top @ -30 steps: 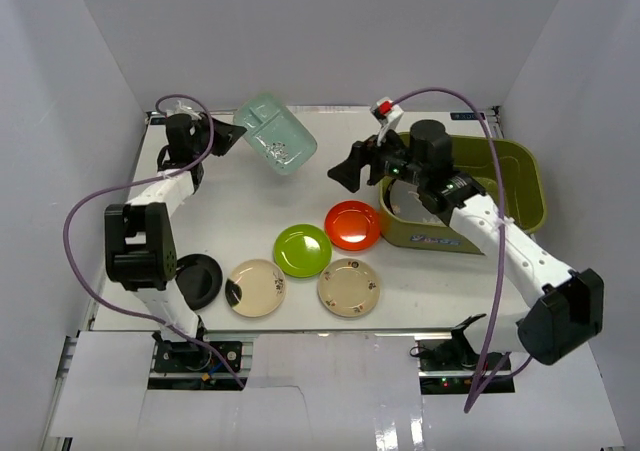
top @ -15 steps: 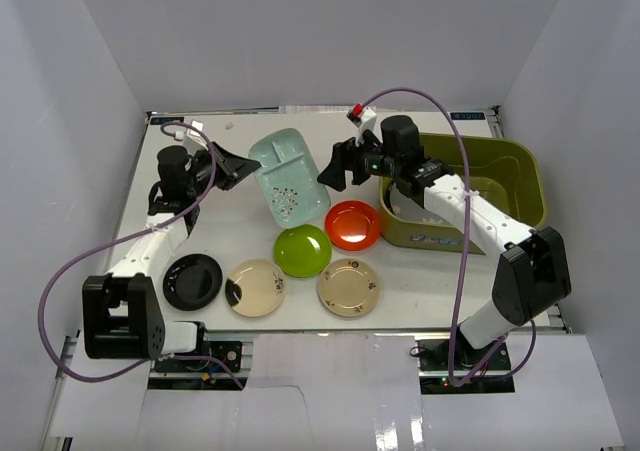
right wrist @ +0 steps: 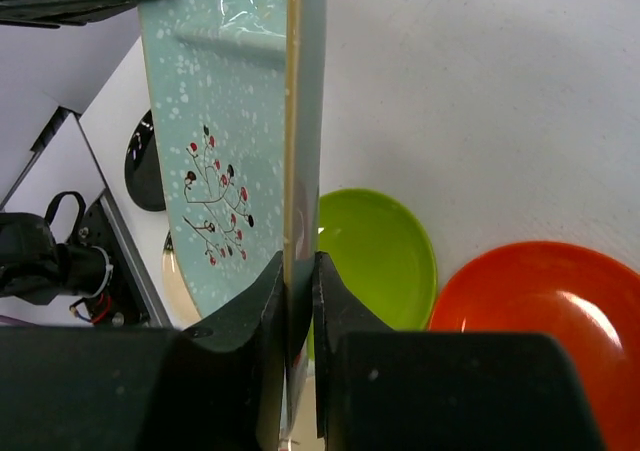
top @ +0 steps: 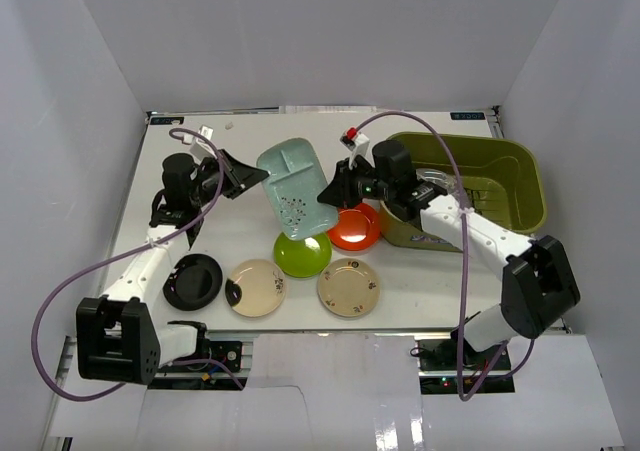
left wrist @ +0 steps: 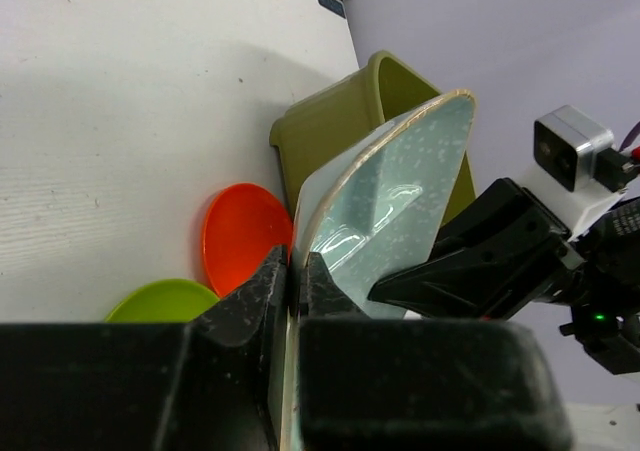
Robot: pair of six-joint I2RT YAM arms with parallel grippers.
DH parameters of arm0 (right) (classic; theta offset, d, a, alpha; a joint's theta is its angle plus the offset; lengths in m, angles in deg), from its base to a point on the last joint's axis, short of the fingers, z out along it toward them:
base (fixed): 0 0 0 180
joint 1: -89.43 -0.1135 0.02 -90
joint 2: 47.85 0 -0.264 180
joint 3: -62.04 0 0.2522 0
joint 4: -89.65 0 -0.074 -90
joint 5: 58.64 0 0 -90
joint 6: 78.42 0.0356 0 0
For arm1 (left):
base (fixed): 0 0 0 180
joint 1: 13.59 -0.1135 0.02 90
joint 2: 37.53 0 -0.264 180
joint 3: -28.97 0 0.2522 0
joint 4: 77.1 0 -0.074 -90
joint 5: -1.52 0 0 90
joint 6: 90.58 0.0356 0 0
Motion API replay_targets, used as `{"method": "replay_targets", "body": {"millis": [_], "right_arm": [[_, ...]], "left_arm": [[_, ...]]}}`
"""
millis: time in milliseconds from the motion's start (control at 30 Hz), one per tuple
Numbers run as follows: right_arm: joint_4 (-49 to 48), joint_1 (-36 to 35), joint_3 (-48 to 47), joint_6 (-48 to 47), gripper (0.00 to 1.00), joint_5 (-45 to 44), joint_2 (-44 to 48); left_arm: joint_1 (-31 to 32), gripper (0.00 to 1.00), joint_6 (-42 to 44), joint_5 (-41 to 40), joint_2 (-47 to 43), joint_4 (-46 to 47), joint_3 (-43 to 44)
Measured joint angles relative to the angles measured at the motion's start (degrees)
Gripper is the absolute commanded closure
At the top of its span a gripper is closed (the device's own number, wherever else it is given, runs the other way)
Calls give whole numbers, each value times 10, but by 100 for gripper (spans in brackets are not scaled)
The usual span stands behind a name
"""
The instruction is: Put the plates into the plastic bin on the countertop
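I need to move my right gripper to the right in the top view, down into the bin's open inside, and release the plate's rim. The plate still hangs outside the bin.
A pale teal oblong plate [top: 297, 186] hangs tilted in the air over the countertop [top: 230, 226], held at both ends. My left gripper [top: 262, 174] is shut on its left rim [left wrist: 400, 201], jaws [left wrist: 296, 261] tight against the edge. My right gripper [top: 325, 199] is shut on the opposite rim [right wrist: 215, 121], which stands edge-on between the jaws [right wrist: 298, 266]. The olive-green plastic bin [top: 520, 156] stands at the right. Below the held plate lie a lime green plate [top: 300, 256] and an orange-red plate [top: 355, 229].
Near the front edge lie two cream plates [top: 256, 287] [top: 348, 287] and a black plate [top: 193, 279]. Pale grey walls close in the table on three sides. The right arm's purple cable arcs over the bin's far left corner [top: 400, 226].
The left arm brought the teal plate toward the table's middle and higher. The right gripper, open before, has shut on the plate's right rim. The left gripper still holds the left rim.
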Motion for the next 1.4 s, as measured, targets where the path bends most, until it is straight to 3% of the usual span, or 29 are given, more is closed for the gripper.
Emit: {"method": "replay_targets", "body": {"millis": [133, 167, 467, 567, 733, 800, 867, 900, 1000, 1067, 1100, 1233, 1300, 1400], "right_arm": [[12, 19, 32, 9, 92, -24, 63], [15, 38, 43, 12, 92, -29, 84], [12, 352, 172, 56, 92, -104, 259], [25, 401, 219, 63, 92, -112, 271], [64, 417, 269, 59, 91, -135, 261], [65, 417, 270, 53, 85, -153, 243], [64, 417, 270, 49, 73, -167, 226], [62, 417, 270, 47, 62, -176, 220], [53, 419, 268, 40, 53, -191, 207], [54, 421, 263, 37, 40, -194, 200], [53, 420, 261, 36, 28, -196, 198], [51, 420, 244, 31, 7, -207, 201], [52, 420, 240, 33, 3, -205, 219], [53, 420, 233, 37, 5, -190, 263]], "left_arm": [[7, 38, 17, 10, -33, -32, 2], [7, 35, 21, 11, -45, -38, 2], [55, 30, 63, -23, -117, -91, -37], [99, 30, 69, -53, -114, -106, -68], [164, 30, 68, -115, -97, -115, -94], [188, 31, 69, -143, -89, -112, -94], [211, 31, 75, -173, -81, -112, -91], [219, 31, 78, -186, -75, -113, -89], [233, 31, 94, -219, -50, -125, -71], [235, 31, 103, -243, -44, -133, -69], [235, 32, 108, -256, -45, -144, -69], [235, 32, 122, -300, -60, -185, -73], [235, 32, 125, -320, -74, -203, -81], [235, 32, 127, -344, -79, -232, -82]]}}
